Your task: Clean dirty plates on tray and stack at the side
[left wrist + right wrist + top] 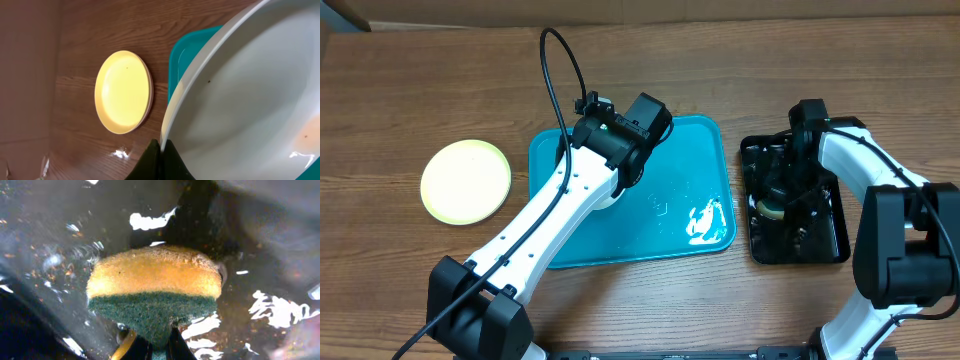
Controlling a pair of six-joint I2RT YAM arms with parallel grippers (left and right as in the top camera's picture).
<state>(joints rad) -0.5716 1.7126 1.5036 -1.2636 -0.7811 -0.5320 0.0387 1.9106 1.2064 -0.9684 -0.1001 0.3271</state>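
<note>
The pale yellow-green plate (466,180) (122,91) lies flat, below and to the left in the overhead view. I should move my left gripper over it next, go down and let go of the white plate's rim.
My left gripper (161,152) is shut on the rim of a white plate (240,95), which has a warm reflection (307,137) towards its far side. It holds the plate tilted over the turquoise tray (695,150). From overhead the left arm hides most of this plate (610,201). A pale yellow-green plate (466,180) lies flat on the table left of the tray and looks clean in the left wrist view (123,92). My right gripper (161,347) is shut on a yellow and green sponge (155,287) over the black tray (820,240).
The black tray (55,235) is wet and speckled with crumbs. A wet glare patch (708,222) lies in the turquoise tray's front right corner. A cable (560,70) loops above the left arm. Wooden table surface (420,90) extends to the left and back.
</note>
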